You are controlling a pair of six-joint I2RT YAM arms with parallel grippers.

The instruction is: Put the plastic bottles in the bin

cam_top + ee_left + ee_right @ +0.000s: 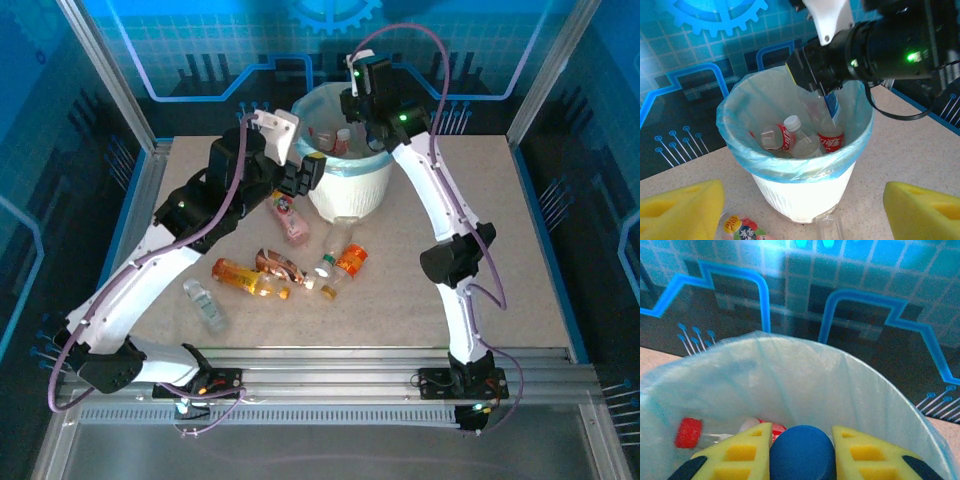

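Note:
My right gripper brings the clear bottle down into the bin's opening (350, 125) (790, 390) next, then releases it there.
The bin (350, 188), white with a light blue liner, stands at the back middle of the table. My right gripper (360, 112) hangs over its mouth, shut on a clear plastic bottle (833, 107) by its blue cap (802, 452), held between the yellow pads (740, 452). Several bottles lie inside the bin, two with red labels (780, 137) (830, 142) and one with a red cap (688, 432). My left gripper (301, 176) is open and empty beside the bin's near-left wall (805, 192), above a pink bottle (740, 229) and a clear bottle (828, 228).
Several more bottles lie in front of the bin: a pink one (291, 218), a clear one (341, 232), an orange-capped one (350, 262), an orange one (243, 277), a brown one (281, 264) and a clear one (206, 304). Frame posts stand at the table's corners.

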